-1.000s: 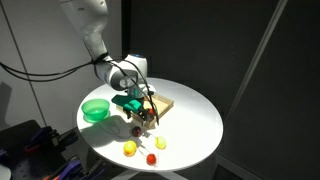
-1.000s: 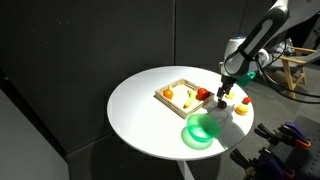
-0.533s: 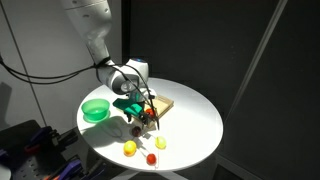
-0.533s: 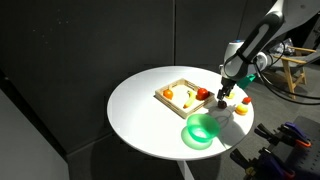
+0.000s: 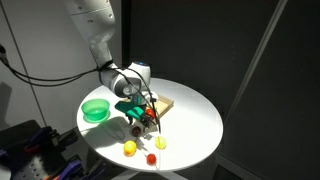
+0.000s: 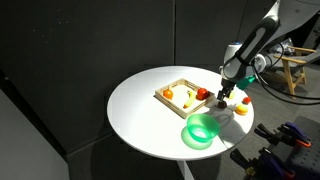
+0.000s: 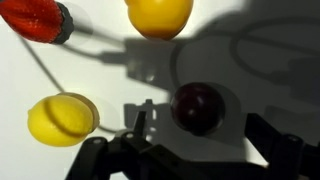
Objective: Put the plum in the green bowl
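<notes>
The plum [image 5: 136,131] [image 7: 198,107] lies just below my gripper, already between the open fingers. My gripper moves slightly straight down around the plum's sides next and closes.
The plum [image 7: 198,107] is a dark maroon round fruit lying on the white table. In the wrist view it sits between my two fingers. My gripper [image 7: 200,135] is open, with one dark finger [image 7: 140,125] on one side of the plum and the other finger on the opposite side, neither visibly touching it. In both exterior views the gripper [image 5: 137,119] [image 6: 222,100] is low over the table and the plum shows plainly below it. The green bowl [image 5: 96,110] [image 6: 202,129] stands empty close beside the gripper.
A square wooden tray [image 5: 162,103] [image 6: 183,95] holding small fruits lies just behind the gripper. Loose fruits lie near the plum: a yellow one [image 7: 62,118], a yellow-orange one [image 7: 158,12] and a red one [image 7: 35,18]. The round table's edge [image 5: 150,172] is close.
My gripper has sunk slightly towards the table over the plum. The fruits and the bowl have not moved.
</notes>
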Controlling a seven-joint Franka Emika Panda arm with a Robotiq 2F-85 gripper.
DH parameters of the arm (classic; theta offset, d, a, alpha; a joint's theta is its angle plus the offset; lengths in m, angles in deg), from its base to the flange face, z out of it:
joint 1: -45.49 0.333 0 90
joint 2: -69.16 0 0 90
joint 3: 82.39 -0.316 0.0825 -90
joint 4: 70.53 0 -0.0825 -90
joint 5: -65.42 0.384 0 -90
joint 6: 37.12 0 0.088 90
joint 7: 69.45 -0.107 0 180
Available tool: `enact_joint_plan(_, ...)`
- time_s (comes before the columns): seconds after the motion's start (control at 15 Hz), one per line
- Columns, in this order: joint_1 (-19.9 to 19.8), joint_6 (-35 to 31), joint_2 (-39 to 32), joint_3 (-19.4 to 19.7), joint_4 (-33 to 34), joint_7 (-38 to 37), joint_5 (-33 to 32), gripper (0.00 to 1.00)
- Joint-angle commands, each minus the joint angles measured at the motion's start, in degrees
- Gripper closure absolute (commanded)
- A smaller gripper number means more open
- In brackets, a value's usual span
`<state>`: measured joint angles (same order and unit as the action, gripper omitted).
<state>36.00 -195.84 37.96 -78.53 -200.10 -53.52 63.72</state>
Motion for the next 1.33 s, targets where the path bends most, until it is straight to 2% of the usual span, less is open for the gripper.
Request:
enact_joint_plan(0.0, -0.93, -0.19, -1.33, -0.45, 1.46, 0.06, -1.25, 0.00)
enact_joint_plan(0.8, -1.02, -0.23, -4.43, -0.55, 3.56, -0.14, -1.21, 0.00)
enact_joint_plan(0.87, -0.96, -0.19, -4.66, -0.48, 3.76, -0.17, -1.29, 0.05)
enact_joint_plan(0.93, -0.91, -0.12, -4.83, -0.44, 3.94, -0.21, -1.33, 0.27)
enact_joint_plan(1.07, -0.88, 0.00, -5.09, -0.45, 4.22, -0.25, -1.34, 0.31)
enact_joint_plan(1.27, -0.80, 0.25, -5.15, -0.44, 4.47, -0.45, -1.28, 0.57)
